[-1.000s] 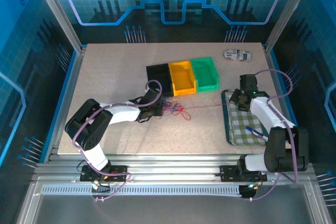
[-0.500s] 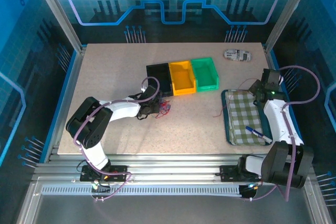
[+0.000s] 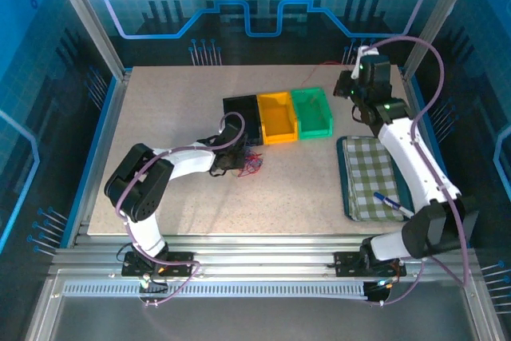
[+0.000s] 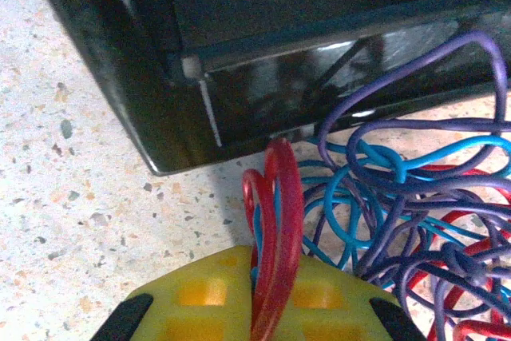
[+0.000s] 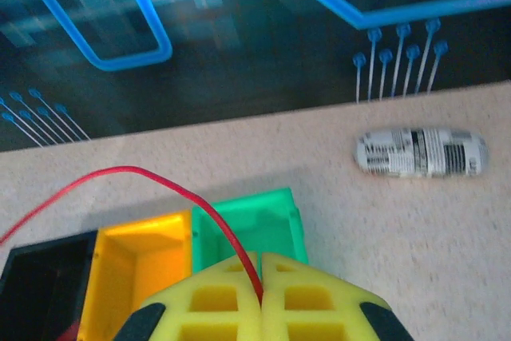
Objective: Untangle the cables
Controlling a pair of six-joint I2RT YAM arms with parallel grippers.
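Observation:
The single red cable is hanging from my right gripper's fingers. My right gripper should move down and over into the empty green bin (image 3: 312, 113) (image 5: 251, 229) next and let go of the red cable there.
The cables (image 3: 251, 165) are a small tangle of red, blue and purple strands just in front of the black bin (image 3: 242, 117). My left gripper (image 3: 230, 165) lies low at the tangle's left side. In the left wrist view its yellow pads (image 4: 200, 301) are shut on red cable loops (image 4: 274, 213), with the rest of the tangle (image 4: 407, 197) to the right. My right gripper (image 3: 349, 88) hangs raised at the back right, to the right of the green bin (image 3: 312, 111). It is shut (image 5: 261, 265) on one thin red strand (image 5: 120, 170) that arcs away to the left.
The black bin, an orange bin (image 3: 278, 116) and the green bin stand in a row mid-table. A checked cloth (image 3: 371, 177) with a blue pen (image 3: 391, 204) lies at the right. A small printed packet (image 5: 421, 152) rests near the back edge.
My right gripper has risen from over the checked cloth and travelled back toward the green bin, drawing the red strand with it. The left gripper stayed at the tangle, which drew in tighter.

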